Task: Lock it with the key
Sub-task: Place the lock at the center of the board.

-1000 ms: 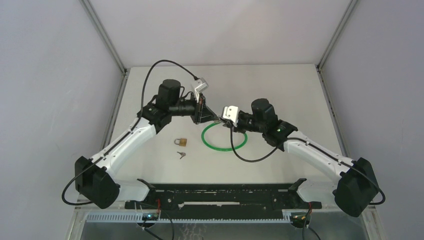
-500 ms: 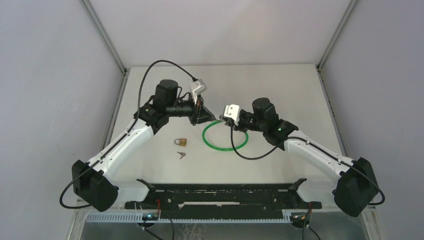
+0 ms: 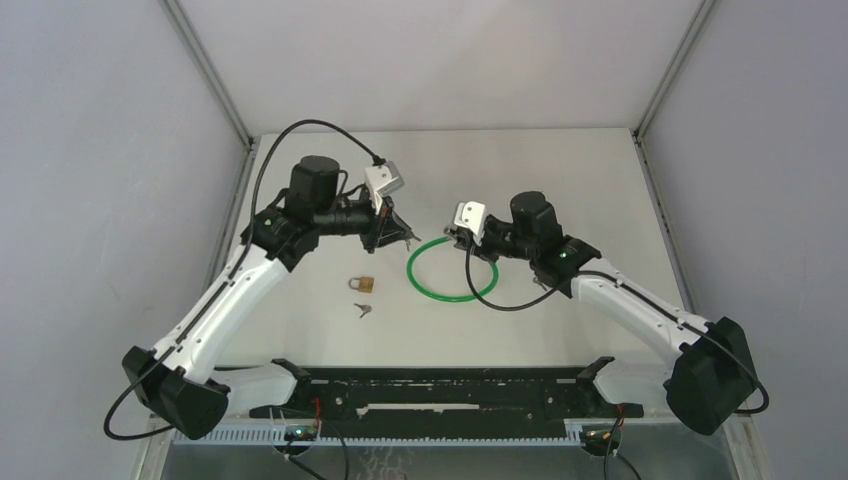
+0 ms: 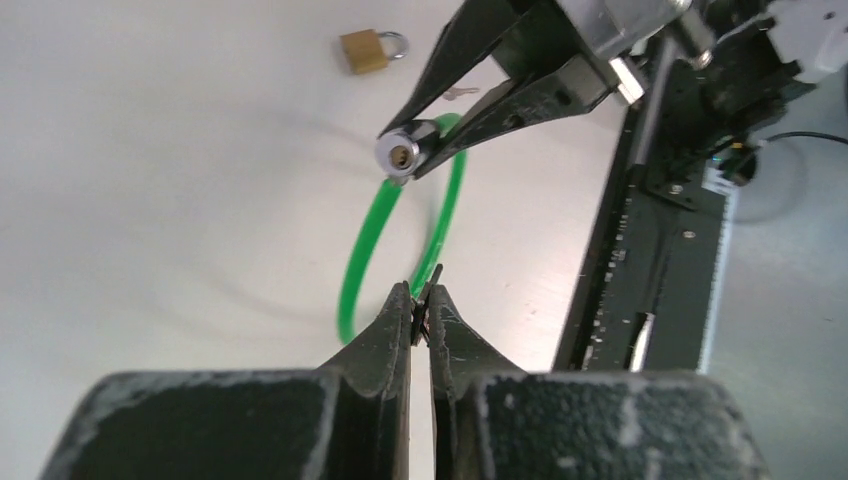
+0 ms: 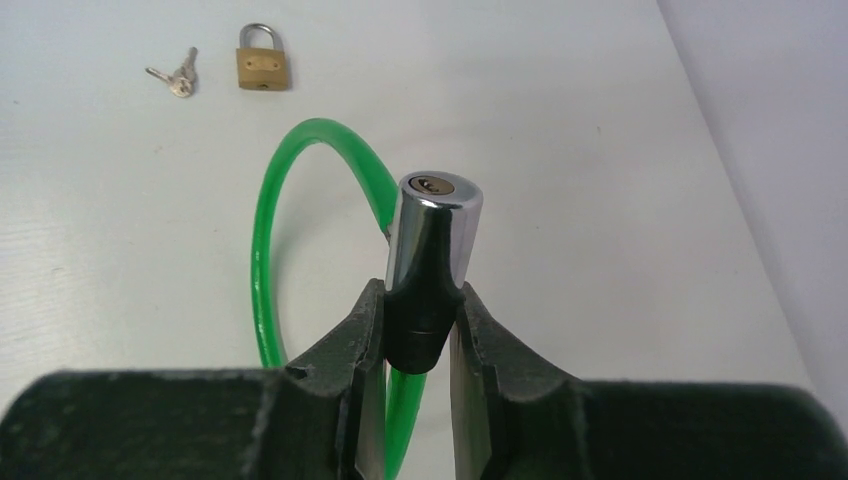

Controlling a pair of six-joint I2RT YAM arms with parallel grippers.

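Observation:
The lock hangs above the table, so I need to swing my right gripper outward next, turn the chrome cylinder away from the left gripper and go down to the table.
The lock is a green cable loop (image 3: 452, 270) ending in a chrome cylinder (image 5: 432, 235) with its keyhole facing the left arm. My right gripper (image 5: 420, 300) is shut on the cylinder's black base and holds it well above the table. My left gripper (image 4: 421, 300) is shut on a thin dark key (image 4: 428, 290), seen edge-on and poking out past the fingertips. The key points toward the cylinder (image 4: 403, 156) with a clear gap between them. From above, the left gripper (image 3: 400, 238) and the right gripper (image 3: 458, 240) face each other over the loop's far edge.
A small brass padlock (image 3: 362, 284) lies left of the loop, with a pair of small keys (image 3: 362, 309) just in front of it. A black rail (image 3: 440, 390) runs along the table's near edge. Grey walls close in both sides.
My left arm has drawn back to the left with the key, widening the gap to the cylinder. The right gripper has shifted slightly right, still holding the cylinder.

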